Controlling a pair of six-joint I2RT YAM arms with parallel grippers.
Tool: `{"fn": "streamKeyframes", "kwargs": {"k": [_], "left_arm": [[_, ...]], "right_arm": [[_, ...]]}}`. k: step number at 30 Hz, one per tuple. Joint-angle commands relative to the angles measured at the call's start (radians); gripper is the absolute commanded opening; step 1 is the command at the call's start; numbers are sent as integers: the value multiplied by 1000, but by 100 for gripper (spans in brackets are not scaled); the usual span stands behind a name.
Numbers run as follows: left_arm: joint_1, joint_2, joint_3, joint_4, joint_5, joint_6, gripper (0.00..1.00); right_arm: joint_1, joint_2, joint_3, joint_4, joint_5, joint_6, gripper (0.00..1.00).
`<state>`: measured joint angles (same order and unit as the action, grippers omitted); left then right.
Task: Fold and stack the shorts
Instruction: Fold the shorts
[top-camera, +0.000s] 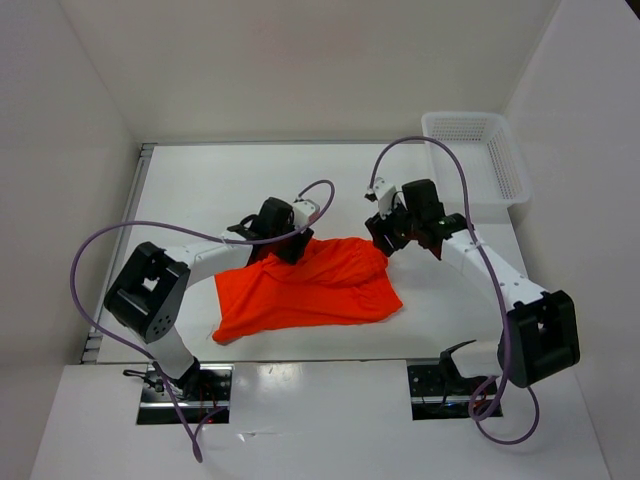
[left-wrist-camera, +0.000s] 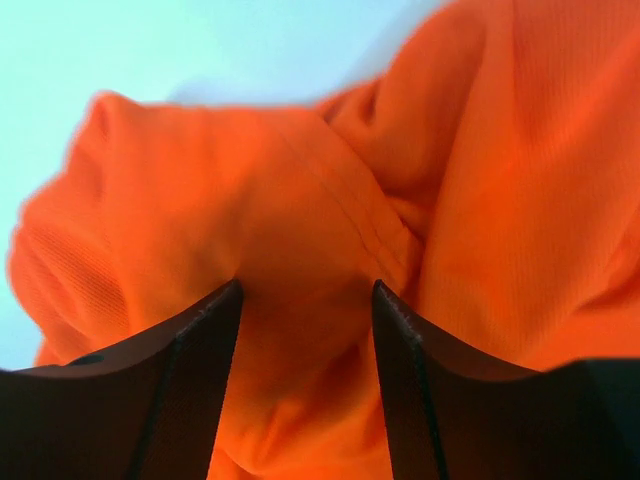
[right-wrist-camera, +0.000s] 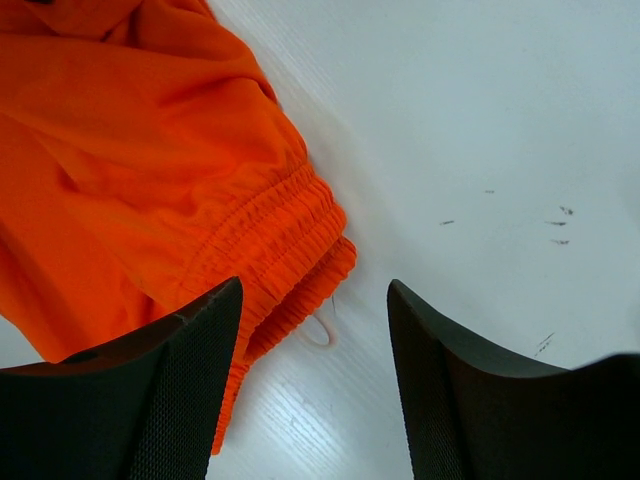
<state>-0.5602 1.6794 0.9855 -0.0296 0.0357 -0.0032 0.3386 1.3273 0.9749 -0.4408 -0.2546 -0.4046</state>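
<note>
The right gripper lowers toward the left in its wrist view onto the elastic waistband's gathered edge (top-camera: 384, 262) (right-wrist-camera: 263, 302) next, since that edge lies below it on that side.
The orange-red shorts (top-camera: 310, 290) lie crumpled on the white table (top-camera: 200, 190), between the two arms. My left gripper (top-camera: 290, 250) is down on their upper left part. In the left wrist view its fingers (left-wrist-camera: 200, 340) stand apart, open, with a bunched fold of the shorts (left-wrist-camera: 300, 200) between them. My right gripper (top-camera: 383, 243) is at the cloth's upper right corner. In the right wrist view it (right-wrist-camera: 313, 283) is open and holds nothing. The elastic waistband (right-wrist-camera: 280, 240) ends by its left finger, and a small white cord loop (right-wrist-camera: 318, 335) lies between the fingers.
A white mesh basket (top-camera: 480, 150) stands at the table's far right corner. White walls enclose the table on three sides. Purple cables loop over both arms.
</note>
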Motion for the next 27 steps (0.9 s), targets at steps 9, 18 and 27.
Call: {"fn": "streamKeyframes", "kwargs": {"k": [9,18,27], "left_arm": [[-16,-10,5,-141,79,3,52],[-17,-21,-18,-64,-5,3,3],[-17,-72,22,-7,-88,3,0]], "right_arm": [[-38,-28,-68,42,-90,16,69],[-38,-19,-148,31,-239,-7,69],[-26,12,-171,57,-244,-22,41]]}}
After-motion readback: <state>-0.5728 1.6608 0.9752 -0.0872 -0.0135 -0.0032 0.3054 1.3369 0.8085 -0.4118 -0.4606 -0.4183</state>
